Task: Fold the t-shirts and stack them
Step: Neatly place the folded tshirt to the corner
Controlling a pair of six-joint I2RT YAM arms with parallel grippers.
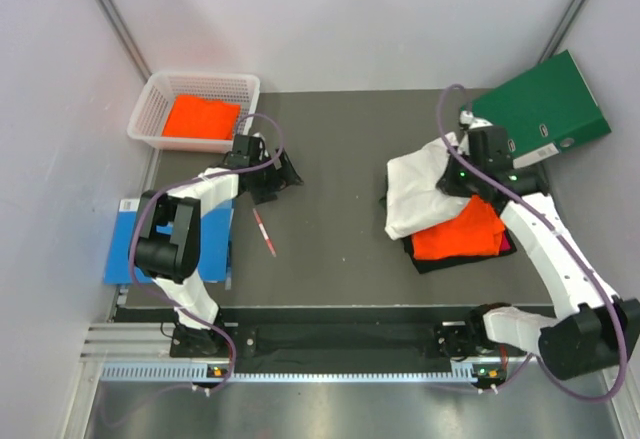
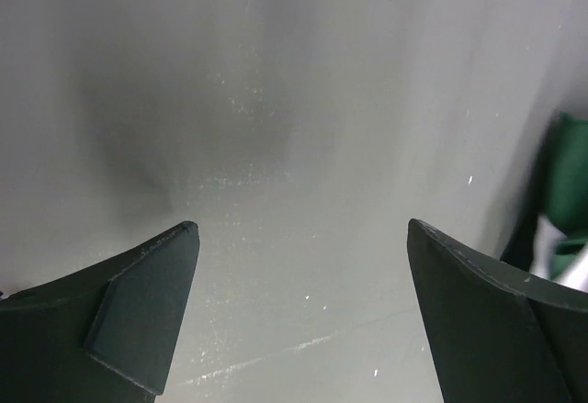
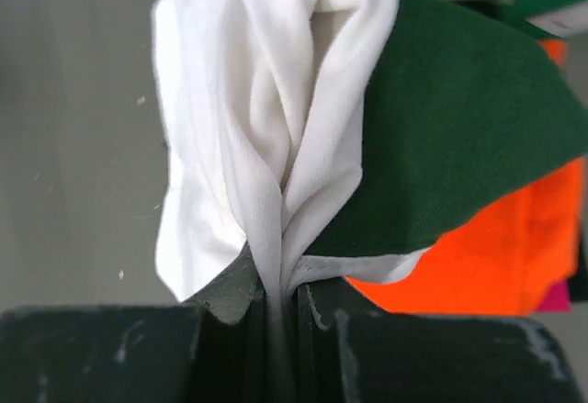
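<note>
The white t-shirt hangs over the pile's edge, so my right gripper will next pull it back and to the right in the top view, over the bare orange t-shirt [image 1: 467,232] [image 3: 501,251].
My right gripper [image 1: 457,175] is shut on a bunched fold of the white t-shirt [image 1: 415,194], which drapes over the left side of a pile. In the right wrist view the white cloth [image 3: 266,100] rises from between the shut fingers of that gripper [image 3: 285,307], with dark green cloth beside it. Under it lies an orange t-shirt [image 1: 462,231] [image 3: 501,256] on top of a black t-shirt [image 1: 440,260]. Another orange t-shirt [image 1: 200,116] lies in the white basket [image 1: 150,109]. My left gripper [image 1: 270,174] [image 2: 301,229] stands open over bare mat, holding nothing.
A green binder [image 1: 540,109] lies at the back right, just behind the right gripper. A blue book [image 1: 165,249] lies at the left edge beside the left arm. A red pen [image 1: 265,231] lies on the grey mat [image 1: 340,159] near the left gripper.
</note>
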